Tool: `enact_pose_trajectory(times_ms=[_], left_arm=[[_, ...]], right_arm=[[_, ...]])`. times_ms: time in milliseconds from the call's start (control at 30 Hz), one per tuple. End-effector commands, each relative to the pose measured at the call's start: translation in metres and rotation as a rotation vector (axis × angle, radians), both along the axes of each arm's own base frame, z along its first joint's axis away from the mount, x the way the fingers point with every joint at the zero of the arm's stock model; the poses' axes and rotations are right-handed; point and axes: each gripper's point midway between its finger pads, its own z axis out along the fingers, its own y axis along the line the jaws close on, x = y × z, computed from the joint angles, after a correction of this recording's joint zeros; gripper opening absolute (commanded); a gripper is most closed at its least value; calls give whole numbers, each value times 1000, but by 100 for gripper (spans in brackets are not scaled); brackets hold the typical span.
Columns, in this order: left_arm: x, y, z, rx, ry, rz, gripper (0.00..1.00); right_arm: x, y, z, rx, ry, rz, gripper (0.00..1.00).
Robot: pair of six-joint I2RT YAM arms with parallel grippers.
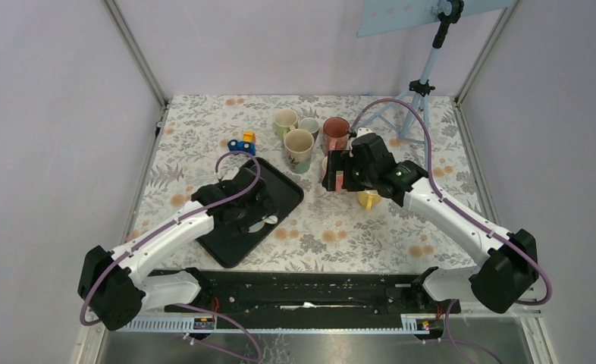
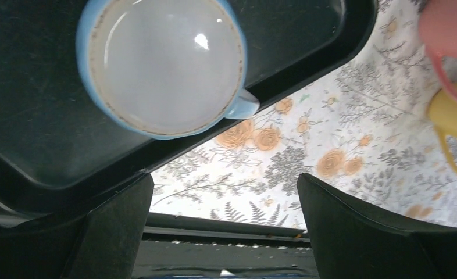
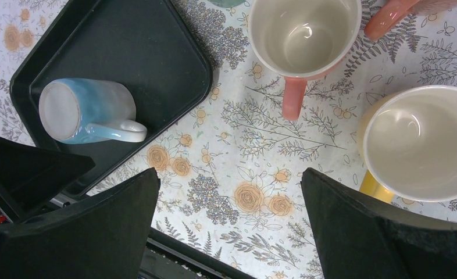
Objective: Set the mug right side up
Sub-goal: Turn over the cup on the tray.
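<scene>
The left gripper should go down toward the light blue mug, with its open fingers passing around the jutting handle point(image 2: 245, 106), because the handle is narrower than the gap between the fingers.
A light blue mug point(image 2: 162, 64) stands upside down on the black tray point(image 2: 34, 145), its pale base facing up and its handle toward the tray's edge. It also shows in the right wrist view point(image 3: 86, 110) and partly in the top view point(image 1: 263, 223). My left gripper point(image 2: 226, 232) is open and empty, hovering just above and beside the mug point(image 1: 251, 215). My right gripper point(image 3: 229, 232) is open and empty above the flowered cloth, to the right of the tray point(image 1: 331, 173).
Several upright mugs stand at the back of the table: a green one point(image 1: 285, 121), a cream one point(image 1: 299, 148), a red one point(image 1: 335, 133). A pink-handled mug point(image 3: 302, 38) and a yellow mug point(image 3: 424, 142) are under my right arm. A blue toy car point(image 1: 242, 144) lies behind the tray.
</scene>
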Motion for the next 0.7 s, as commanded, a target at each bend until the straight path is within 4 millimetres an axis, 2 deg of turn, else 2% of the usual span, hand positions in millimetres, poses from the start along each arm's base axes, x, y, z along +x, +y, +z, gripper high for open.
enact_pose_trajectory(times_ms=[0,167,300,533,667], left_arm=[[26,-19,12,-87,-62,126,99],[39,-23,0,-85,-78,160,99],[50,-17,-6,-55,-118,195,99],[61,36,-27,76,-96,249,99],[68,63,-24,140,-108,246,99]], right_arm=[[2,4,15,42,-45,5,100],[1,2,15,40,-51,-3,100],[1,1,15,38,-52,-3,100],[0,-2,16,35,-57,-9,100],[-1,-2,14,33,-52,-8,100]])
